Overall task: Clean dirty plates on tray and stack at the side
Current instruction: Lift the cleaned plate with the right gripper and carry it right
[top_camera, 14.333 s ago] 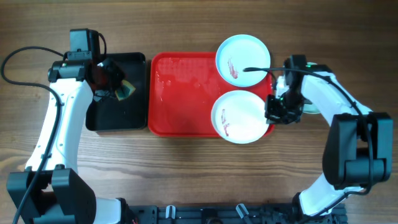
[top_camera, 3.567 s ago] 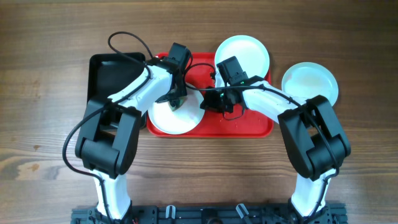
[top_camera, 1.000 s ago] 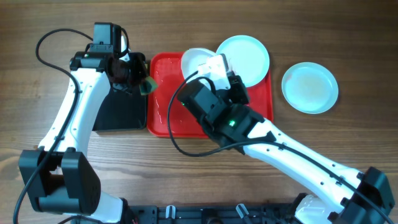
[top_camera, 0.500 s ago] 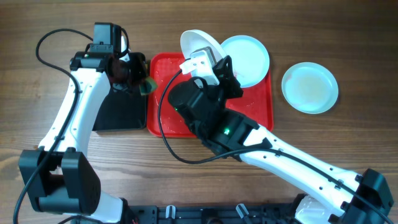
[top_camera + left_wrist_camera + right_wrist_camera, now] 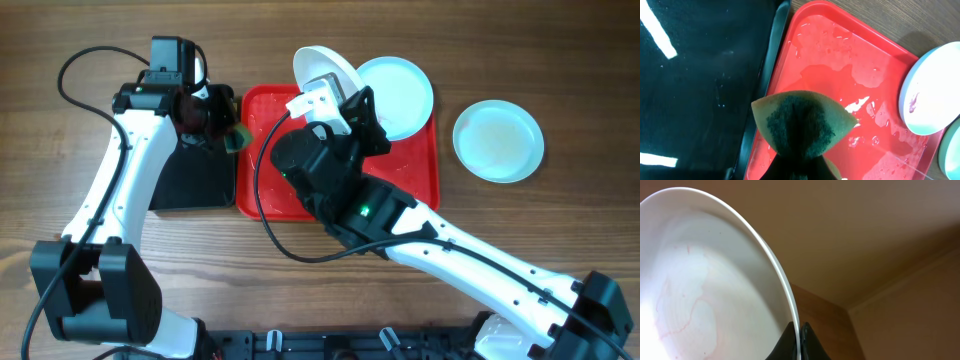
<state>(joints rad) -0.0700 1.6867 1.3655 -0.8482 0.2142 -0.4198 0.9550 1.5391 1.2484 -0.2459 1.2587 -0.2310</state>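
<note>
The off-tray aqua plate is below my right gripper and to its right in the overhead view, so my gripper should next swing over it, lower the tilted plate flat and release it.
My right gripper (image 5: pixel 338 98) is shut on the rim of the white plate (image 5: pixel 322 66) and holds it tilted, high above the far edge of the red tray (image 5: pixel 262 170). In the right wrist view the rim is pinched between the fingers (image 5: pixel 791 339), and faint pinkish marks cross the white plate (image 5: pixel 700 280). An aqua plate (image 5: pixel 402 92) lies on the tray's far right corner. A second aqua plate (image 5: pixel 498 140) rests on the table to the right. My left gripper (image 5: pixel 224 128) is shut on a green sponge (image 5: pixel 800 125) over the tray's wet left edge (image 5: pixel 790 55).
A black tray (image 5: pixel 190 185) lies left of the red one, their edges side by side (image 5: pixel 767 65). A pale plate with a small reddish smear (image 5: pixel 932 87) shows at the right of the left wrist view. Water beads on the red tray. My right arm spans the tray's near side.
Over the last second my right arm has lifted the white plate and tipped it further, shifting it toward the far edge. The left arm and sponge have stayed still.
</note>
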